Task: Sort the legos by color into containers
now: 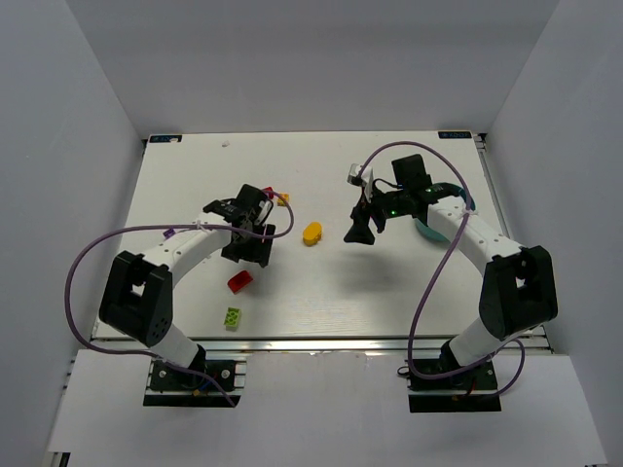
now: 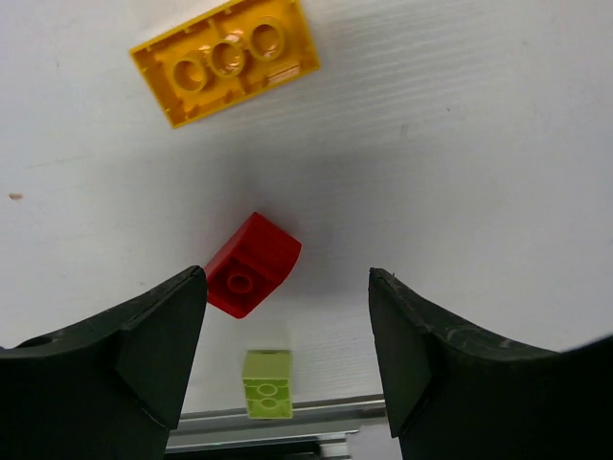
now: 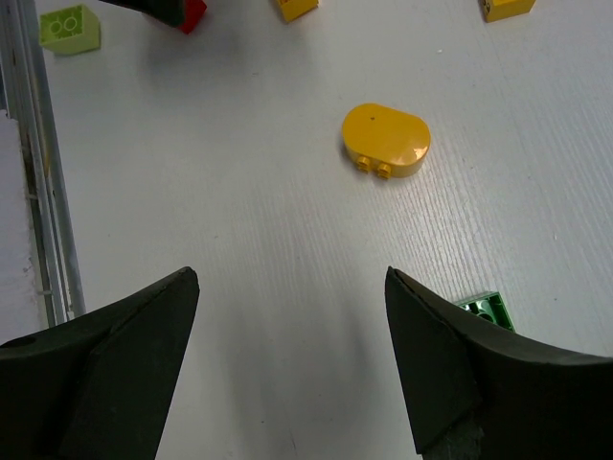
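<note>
I will next lower my left gripper and draw it back over the red brick [image 2: 251, 265], turning it slightly, because the brick lies slanted and close to one finger.
My left gripper [image 1: 247, 253] is open and empty above the table. In the left wrist view [image 2: 287, 326] a red brick [image 2: 251, 265] lies just ahead of its left finger, a lime brick [image 2: 266, 383] lies between the fingers near the table edge, and a yellow brick [image 2: 226, 59] lies upside down farther off. My right gripper [image 1: 358, 233] is open and empty [image 3: 292, 326]. An oval orange-yellow brick [image 3: 385, 142] lies ahead of it, and a green brick [image 3: 487, 309] peeks out beside its right finger. The teal bowl [image 1: 426, 230] is mostly hidden behind the right arm.
In the top view the red brick [image 1: 239, 282] and lime brick [image 1: 233, 317] lie near the front edge, the oval brick [image 1: 311, 233] is mid-table, a small yellow brick [image 1: 283, 200] is behind the left gripper, and a purple piece [image 1: 167, 233] lies at the left. A metal rail [image 3: 38, 192] borders the table.
</note>
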